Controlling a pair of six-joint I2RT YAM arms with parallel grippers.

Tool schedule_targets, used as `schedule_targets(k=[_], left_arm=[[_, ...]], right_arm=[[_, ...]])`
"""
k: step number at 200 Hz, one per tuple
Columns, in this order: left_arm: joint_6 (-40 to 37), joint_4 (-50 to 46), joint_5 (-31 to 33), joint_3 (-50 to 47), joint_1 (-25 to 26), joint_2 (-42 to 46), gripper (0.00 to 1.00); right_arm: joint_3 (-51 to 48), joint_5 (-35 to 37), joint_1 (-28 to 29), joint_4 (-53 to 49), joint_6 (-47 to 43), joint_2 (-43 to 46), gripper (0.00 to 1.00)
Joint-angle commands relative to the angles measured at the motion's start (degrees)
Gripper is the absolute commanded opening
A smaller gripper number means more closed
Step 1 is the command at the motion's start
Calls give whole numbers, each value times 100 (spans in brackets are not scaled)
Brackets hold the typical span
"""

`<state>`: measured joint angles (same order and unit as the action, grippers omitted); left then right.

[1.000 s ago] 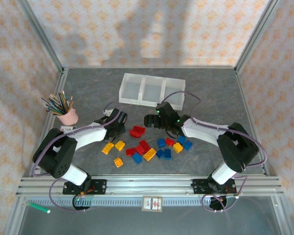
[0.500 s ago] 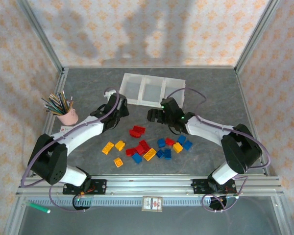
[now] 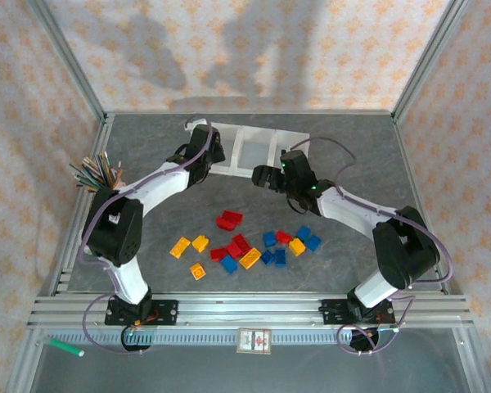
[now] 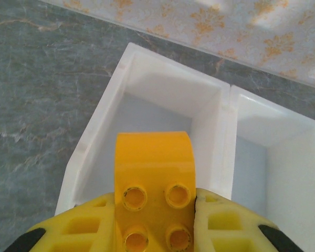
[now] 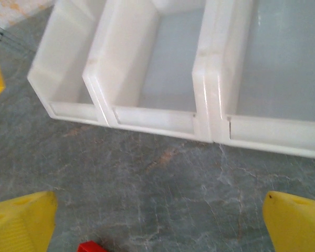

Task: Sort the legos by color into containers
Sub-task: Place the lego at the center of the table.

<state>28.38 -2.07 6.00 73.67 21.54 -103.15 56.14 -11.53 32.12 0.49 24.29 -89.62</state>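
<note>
The bottom of the white tray's section nearest the pencils is outward of my left gripper, so my left gripper will move outward over that section next and then let go of the yellow-orange lego (image 4: 154,176).
My left gripper (image 3: 206,149) is shut on a yellow-orange lego (image 4: 154,176), studs facing the camera, held over the near rim of the left compartment of the white three-part tray (image 4: 107,118). In the top view the containers (image 3: 258,146) stand at the back centre. My right gripper (image 3: 264,176) hovers open just in front of the tray (image 5: 152,118), nothing between its fingers (image 5: 22,218); a red lego (image 5: 92,247) peeks in at the bottom edge. Loose legos lie mid-table: red (image 3: 227,219), yellow (image 3: 180,246), blue (image 3: 270,239).
A pink cup of pencils (image 3: 96,173) stands at the left, partly behind my left arm. A green pen (image 3: 65,347) lies beyond the front rail. Metal frame posts and patterned walls close in the table on three sides.
My left arm has swung from the lego pile up to the tray's left compartment, carrying the yellow brick. My right gripper has drifted back toward the tray, staying open.
</note>
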Motion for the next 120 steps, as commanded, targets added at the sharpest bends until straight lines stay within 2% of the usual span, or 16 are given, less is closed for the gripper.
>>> schedule_targets(k=[1, 37, 60, 73, 101, 120], left_arm=[[-334, 213, -34, 569, -69, -440, 8], [-581, -205, 13, 1453, -131, -1348, 13], [-724, -389, -64, 1832, -141, -1716, 25], [-745, -616, -51, 2065, -141, -1856, 35], [-806, -740, -207, 2169, -146, -1781, 54], [-825, -806, -266, 2150, -141, -1625, 60]], right_arm=[[274, -45, -28, 156, -108, -194, 100], [378, 8, -30, 135, -187, -277, 100], [406, 19, -30, 112, -257, -275, 100], [415, 33, -30, 74, -305, -258, 100], [433, 21, -30, -18, -410, -179, 100], [450, 19, -30, -99, -511, -118, 100]])
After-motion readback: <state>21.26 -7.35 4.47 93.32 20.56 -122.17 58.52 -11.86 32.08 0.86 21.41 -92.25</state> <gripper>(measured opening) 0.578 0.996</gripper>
